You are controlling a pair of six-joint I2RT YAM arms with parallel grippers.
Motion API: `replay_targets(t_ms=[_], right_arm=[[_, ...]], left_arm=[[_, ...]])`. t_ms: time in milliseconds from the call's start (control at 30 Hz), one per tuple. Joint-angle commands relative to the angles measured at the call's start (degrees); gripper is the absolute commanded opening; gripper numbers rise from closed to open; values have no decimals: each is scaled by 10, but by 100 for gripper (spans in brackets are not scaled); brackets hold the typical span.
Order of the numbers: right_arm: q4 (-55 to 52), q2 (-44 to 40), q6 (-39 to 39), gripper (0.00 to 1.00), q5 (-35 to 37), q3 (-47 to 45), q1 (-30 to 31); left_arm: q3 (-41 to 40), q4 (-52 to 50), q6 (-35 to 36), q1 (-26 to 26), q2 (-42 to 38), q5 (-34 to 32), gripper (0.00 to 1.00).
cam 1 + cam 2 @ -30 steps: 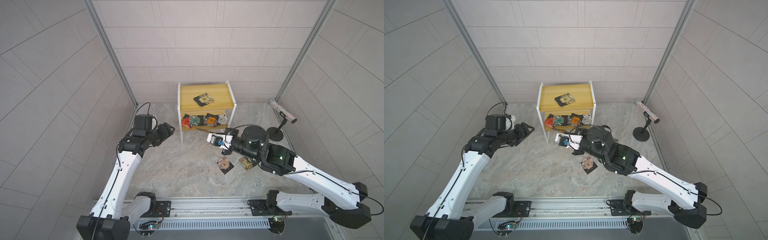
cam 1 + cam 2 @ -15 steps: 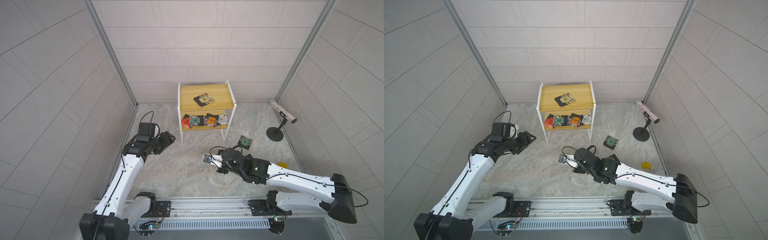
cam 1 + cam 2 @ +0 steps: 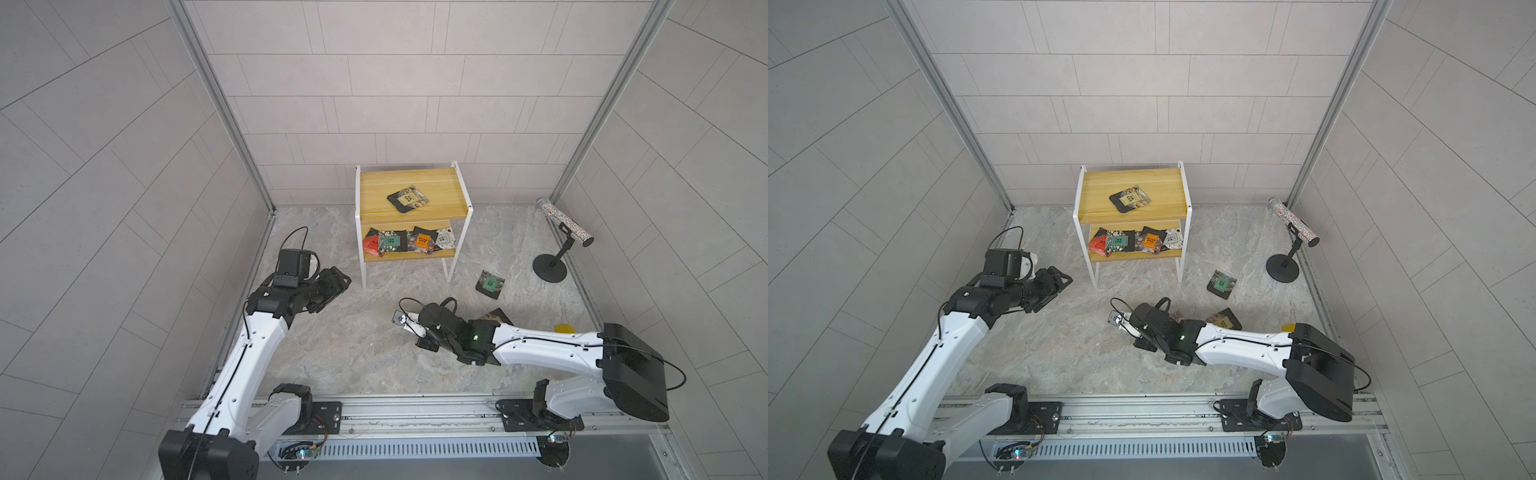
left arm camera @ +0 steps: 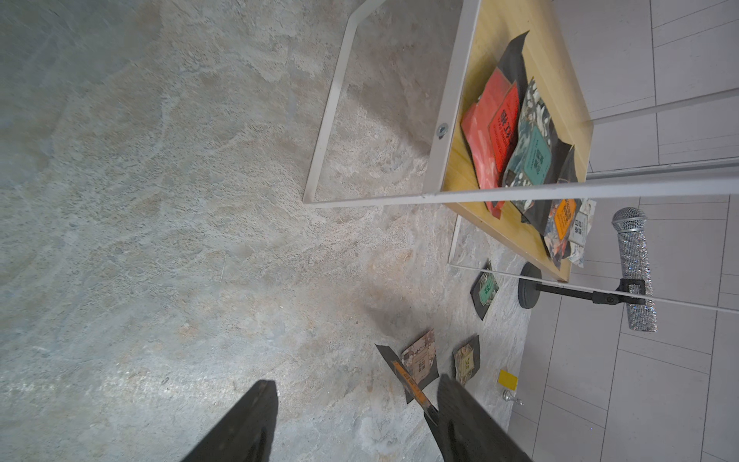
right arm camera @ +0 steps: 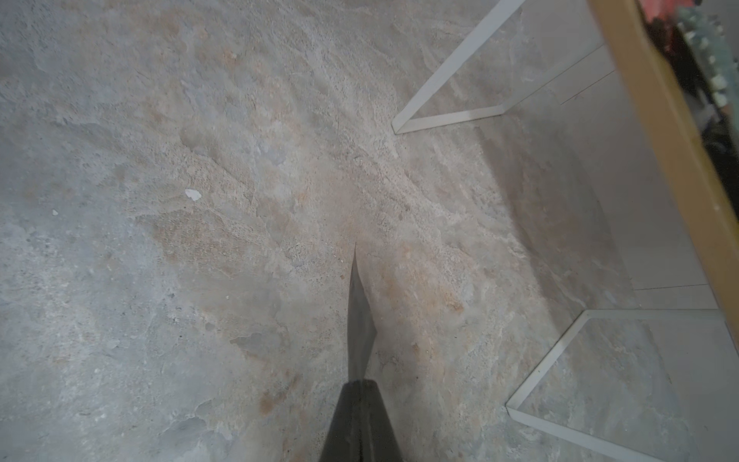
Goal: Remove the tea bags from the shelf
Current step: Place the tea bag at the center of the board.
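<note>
I should next move my right gripper back toward the bar and down to release the tea bag, because bare floor lies below it, nearer the bar.
The shelf (image 3: 374,191) (image 3: 1096,191) stands at the back wall. One tea bag (image 3: 408,199) lies on its top board and several tea bags (image 3: 405,241) (image 4: 520,140) crowd the lower board. More tea bags lie on the floor: a green-labelled one (image 3: 490,284) (image 4: 484,290) and a beige one (image 3: 496,315) (image 4: 466,362). My left gripper (image 3: 338,280) (image 4: 356,384) hovers open and empty left of the shelf. My right gripper (image 3: 426,343) (image 5: 360,382) is low over the floor, shut on a thin dark tea bag (image 5: 358,320) seen edge-on.
A black round-based stand (image 3: 550,268) with a glittery tube is at the right wall, and a small yellow block (image 3: 564,329) lies near it. Tiled walls close in three sides. The arms' rail (image 3: 415,409) runs along the front.
My right arm has come back from the shelf front and dropped low over the middle of the floor. A green-labelled tea bag now lies right of the shelf. The left arm barely shifted.
</note>
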Motion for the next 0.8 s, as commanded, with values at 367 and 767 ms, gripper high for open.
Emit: replay_targets(t_ms=[367, 767], right_arm=[[-8, 54, 68, 5, -89, -9, 30], [-49, 49, 76, 32, -148, 15, 32]], left_arm=[[-1, -7, 28, 2, 5, -4, 71], [1, -14, 36, 2, 5, -7, 71]])
